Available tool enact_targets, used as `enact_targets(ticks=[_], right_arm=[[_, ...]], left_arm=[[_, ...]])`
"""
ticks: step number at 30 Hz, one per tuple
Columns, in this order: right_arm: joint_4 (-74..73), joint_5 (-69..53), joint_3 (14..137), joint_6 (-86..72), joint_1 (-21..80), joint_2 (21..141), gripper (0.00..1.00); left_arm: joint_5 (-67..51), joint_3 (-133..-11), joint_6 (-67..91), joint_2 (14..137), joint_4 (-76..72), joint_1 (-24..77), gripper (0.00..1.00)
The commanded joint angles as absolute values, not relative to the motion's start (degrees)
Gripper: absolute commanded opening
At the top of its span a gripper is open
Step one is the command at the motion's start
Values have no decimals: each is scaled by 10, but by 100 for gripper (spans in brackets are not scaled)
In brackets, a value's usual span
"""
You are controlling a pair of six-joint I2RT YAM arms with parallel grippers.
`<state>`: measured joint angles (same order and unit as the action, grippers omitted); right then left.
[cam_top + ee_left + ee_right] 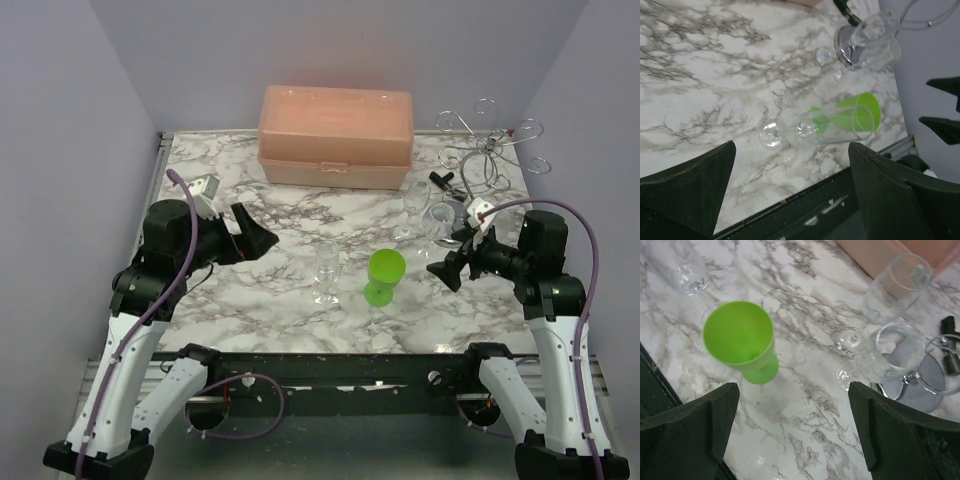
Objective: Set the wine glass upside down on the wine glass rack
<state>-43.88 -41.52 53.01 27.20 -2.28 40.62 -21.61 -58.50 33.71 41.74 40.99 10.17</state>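
My left gripper is to swing and turn to the right in the top view next, onto the middle glass's rim (321, 245), and stay clear of the green goblet (384, 276) that crowds the middle glass's other side.
Three clear wine glasses stand upright on the marble table. One wine glass (327, 270) (815, 131) (687, 272) is mid-table, just left of a green goblet (384, 276). The other two (415, 205) (440, 222) stand by the round shiny base of the wire wine glass rack (487, 150) (927, 390) at the back right. My left gripper (255, 235) (791, 165) hovers open, left of the middle glass. To the right of the goblet, my right gripper (447, 270) (794, 405) hangs open over bare marble. Neither holds anything.
An orange lidded box (335, 135) sits at the back centre. A small black object (443, 180) lies beside the rack. The green goblet (740, 340) (860, 112) stands close to the middle glass. Purple walls close in the table (250, 310) on three sides.
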Motion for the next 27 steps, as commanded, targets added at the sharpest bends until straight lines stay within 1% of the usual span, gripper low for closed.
enact_targets(ticks=[1, 9, 13, 14, 15, 17, 21, 23, 25, 27], right_arm=[[-524, -528, 532, 408, -21, 431, 100], [-562, -542, 528, 473, -21, 473, 100], [-551, -541, 524, 472, -21, 476, 100], [-547, -538, 523, 471, -21, 477, 100], [-544, -537, 523, 468, -21, 476, 100], [-539, -532, 524, 462, -21, 478, 100], [-533, -524, 524, 454, -21, 478, 98], [-531, -522, 523, 449, -21, 477, 98], [-527, -522, 520, 444, -21, 473, 98], [-523, -522, 516, 440, -21, 469, 98]], left_arm=[[-176, -656, 339, 459, 475, 206, 99], [-49, -782, 355, 562, 568, 352, 94], [-8, -823, 377, 614, 585, 405, 84], [-4, -831, 381, 629, 588, 414, 81], [-5, -842, 382, 642, 590, 424, 75], [14, -869, 383, 675, 602, 439, 67], [42, -931, 371, 742, 651, 467, 58], [50, -950, 363, 767, 669, 476, 51], [52, -962, 355, 784, 680, 481, 48], [53, -976, 345, 800, 692, 483, 43]])
